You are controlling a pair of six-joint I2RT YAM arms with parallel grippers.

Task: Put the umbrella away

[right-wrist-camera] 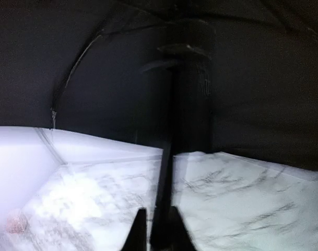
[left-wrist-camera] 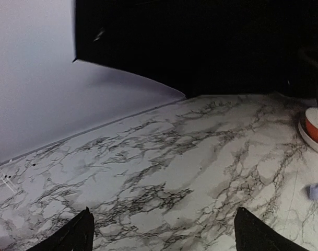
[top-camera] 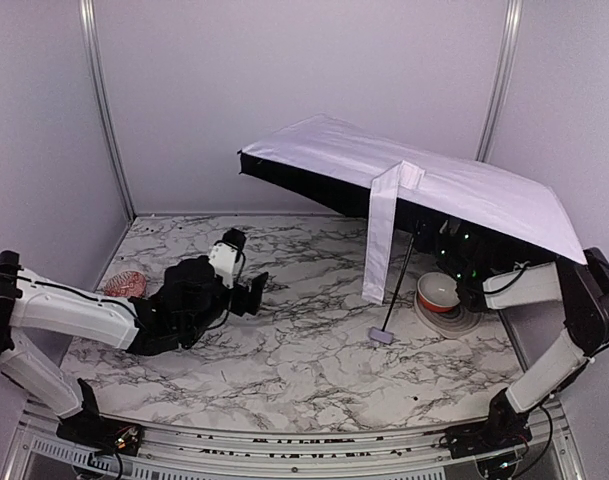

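I should move my left gripper to the right in the top view next, toward the umbrella stem's bare lower part (top-camera: 392,306), and close it around the stem.
The umbrella (top-camera: 424,180) stands open at the back right, pale lavender-white on top and black underneath, tilted with its left edge raised. A fabric strap (top-camera: 382,240) hangs from it. Its thin black shaft (top-camera: 399,285) slants down to the small lavender handle (top-camera: 382,336), which hangs in the air above the table. My right gripper (right-wrist-camera: 157,225) is under the canopy with its fingers closed on the shaft (right-wrist-camera: 166,172). My left gripper (top-camera: 259,290) hovers open over the marble left of centre, apart from the umbrella, with nothing between its fingers (left-wrist-camera: 85,232).
An orange-and-white bowl (top-camera: 439,292) on a plate stands just right of the handle, under the canopy edge. A pink object (top-camera: 126,285) lies at the far left by the wall. White walls close off the back and both sides.
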